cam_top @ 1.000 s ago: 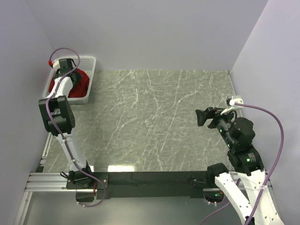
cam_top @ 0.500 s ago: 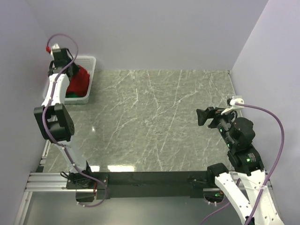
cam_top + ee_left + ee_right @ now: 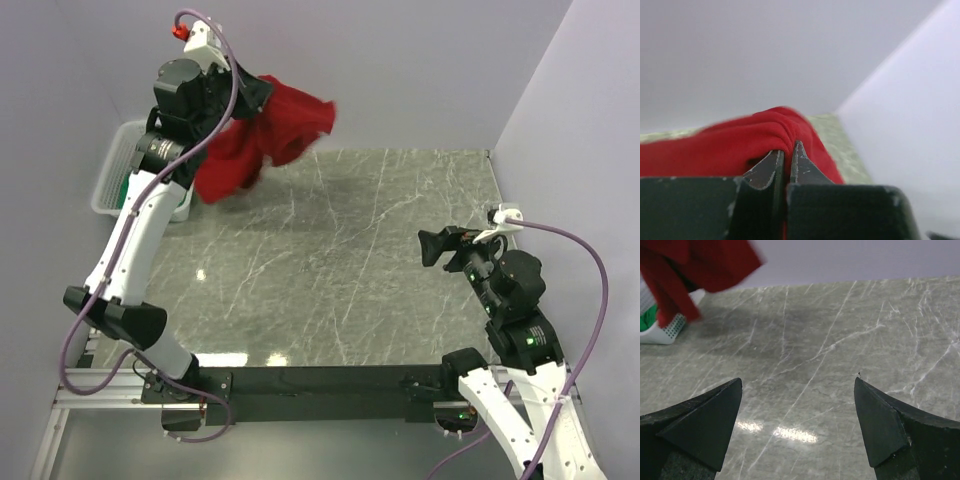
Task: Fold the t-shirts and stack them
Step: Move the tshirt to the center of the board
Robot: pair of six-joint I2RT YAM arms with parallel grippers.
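My left gripper is holding the hanging deep red t-shirt and will next swing it down toward the table's middle, so that it lies on the marble.
My left gripper is shut on the deep red t-shirt and holds it high in the air over the table's far left part. The shirt hangs and billows, blurred. In the left wrist view the red cloth bunches between my closed fingertips. The green t-shirt lies in the white basket at the far left; only a patch of it shows. My right gripper is open and empty above the right side of the table, its fingers wide apart.
The marble table top spreads between the arms. Lilac walls close in the back and both sides. A black rail with the arm bases runs along the near edge.
My left gripper has pulled the red t-shirt out of the basket, rising and swinging right over the table's far edge. The right arm has not moved.
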